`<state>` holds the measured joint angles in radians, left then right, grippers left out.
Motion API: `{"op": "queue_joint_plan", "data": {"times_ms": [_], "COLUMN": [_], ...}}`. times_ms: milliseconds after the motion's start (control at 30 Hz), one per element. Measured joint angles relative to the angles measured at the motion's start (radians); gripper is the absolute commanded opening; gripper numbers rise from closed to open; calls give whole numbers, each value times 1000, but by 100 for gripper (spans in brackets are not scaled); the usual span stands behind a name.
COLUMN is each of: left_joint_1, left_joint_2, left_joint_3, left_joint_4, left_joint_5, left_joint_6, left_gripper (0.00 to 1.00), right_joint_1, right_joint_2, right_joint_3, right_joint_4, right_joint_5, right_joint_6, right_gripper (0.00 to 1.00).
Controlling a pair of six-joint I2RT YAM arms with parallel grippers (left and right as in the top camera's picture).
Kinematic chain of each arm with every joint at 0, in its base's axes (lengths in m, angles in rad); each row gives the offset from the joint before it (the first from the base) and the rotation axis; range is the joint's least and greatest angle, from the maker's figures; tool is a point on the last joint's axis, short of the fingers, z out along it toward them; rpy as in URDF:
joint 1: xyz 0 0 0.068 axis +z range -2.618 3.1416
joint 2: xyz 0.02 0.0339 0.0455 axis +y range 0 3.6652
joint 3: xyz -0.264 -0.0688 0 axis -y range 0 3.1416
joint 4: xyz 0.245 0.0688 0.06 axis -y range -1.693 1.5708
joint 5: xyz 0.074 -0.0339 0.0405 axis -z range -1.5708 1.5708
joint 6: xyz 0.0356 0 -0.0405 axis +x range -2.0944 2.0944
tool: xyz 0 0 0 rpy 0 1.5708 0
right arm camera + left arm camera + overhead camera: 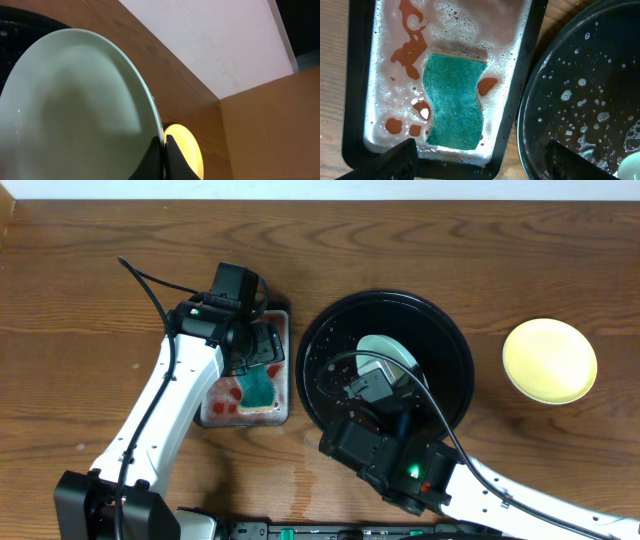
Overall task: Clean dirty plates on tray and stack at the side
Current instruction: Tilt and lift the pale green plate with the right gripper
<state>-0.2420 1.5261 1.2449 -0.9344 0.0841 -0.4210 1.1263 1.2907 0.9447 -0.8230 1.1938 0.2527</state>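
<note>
My right gripper needs to swing next over the yellow plate [549,361], which lies flat to the right in the overhead view. Then it should level the mint plate down onto the yellow plate and let go.
A pale mint plate [386,351] stands tilted over the large round black tray [455,385], whose floor is wet with suds. My right gripper [164,144] is shut on the rim of that plate [75,110], one finger on each face. Apart from them, a yellow plate [549,361] lies flat on the table at the right, and it shows behind the mint plate's rim as the yellow plate [186,150]. My left gripper [481,146] hangs open above the far end of a green sponge [454,102], holding nothing.
The sponge [258,388] lies in a small rectangular black tray [355,125] of reddish soapy water, just left of the round tray [580,90]. A thin strip of bare wood separates the two trays. My left arm [170,400] runs along the table's left side.
</note>
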Motion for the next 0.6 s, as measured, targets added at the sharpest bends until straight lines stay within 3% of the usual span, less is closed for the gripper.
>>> {"op": "queue_joint_plan", "data": {"times_ms": [600], "left_joint_1": [0], "left_joint_2": [0], "left_joint_3": [0], "left_joint_4": [0], "left_joint_5": [0], "left_joint_6": [0], "left_gripper": [82], "right_joint_1": [-270], "right_joint_2": [0], "right_joint_3": [0], "right_joint_4": [31], "right_joint_5": [-41], "right_joint_6": [27], "right_gripper": [1]}}
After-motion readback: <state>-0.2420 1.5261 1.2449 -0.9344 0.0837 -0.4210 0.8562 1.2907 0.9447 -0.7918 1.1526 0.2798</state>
